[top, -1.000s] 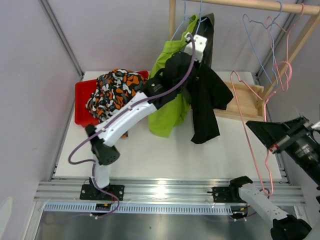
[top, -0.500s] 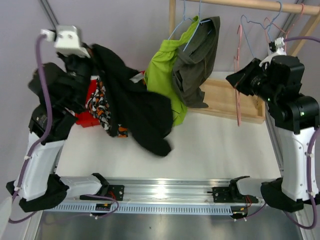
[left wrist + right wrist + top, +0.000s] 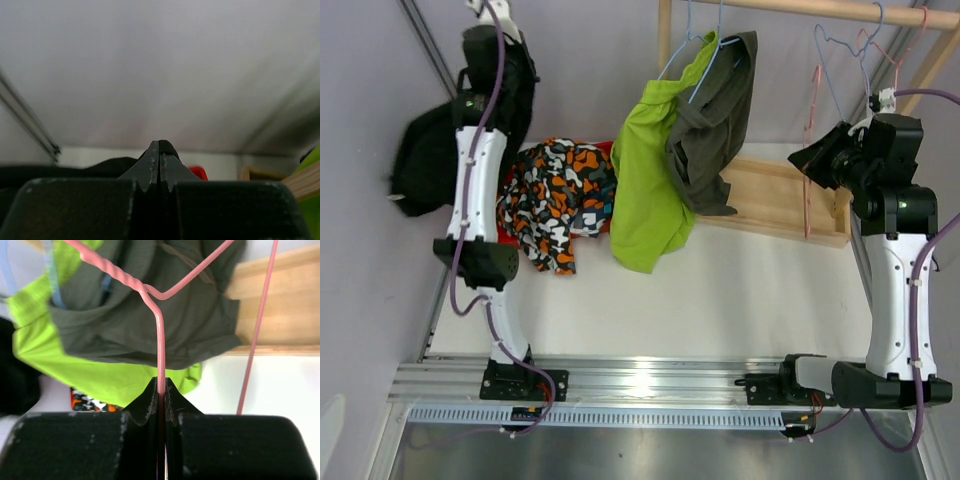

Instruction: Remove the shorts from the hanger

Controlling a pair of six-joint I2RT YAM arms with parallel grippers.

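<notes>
The pink hanger (image 3: 160, 340) is empty; my right gripper should next reach outward toward the bar beside the other empty hangers at the bar's end and open.
My left gripper (image 3: 510, 60) is raised high at the back left and is shut on the black shorts (image 3: 425, 170), which hang down by the left wall. In the left wrist view black fabric (image 3: 169, 148) sits pinched between the tips of the gripper (image 3: 159, 150). The lime green shorts (image 3: 645, 190) and the dark grey-olive shorts (image 3: 712, 130) hang on blue hangers (image 3: 682, 45) from the wooden rail (image 3: 800, 8). My right gripper (image 3: 817, 160) is shut on an empty pink hanger (image 3: 160, 340). The orange-black-white patterned shorts (image 3: 555, 195) lie in the red bin. I cannot make out teal patterned shorts.
The red bin (image 3: 199, 172) stands at the back left under the patterned pile. A wooden tray (image 3: 790, 200) lies at the back right under the rail. More empty wire hangers (image 3: 860, 40) hang at the rail's right end. The rack's post (image 3: 665, 35) rises at the back.
My left arm has swung the black shorts from beside the lime green shorts up and to the left wall. My right gripper has moved down and sideways with the pink hanger, near the rail.
</notes>
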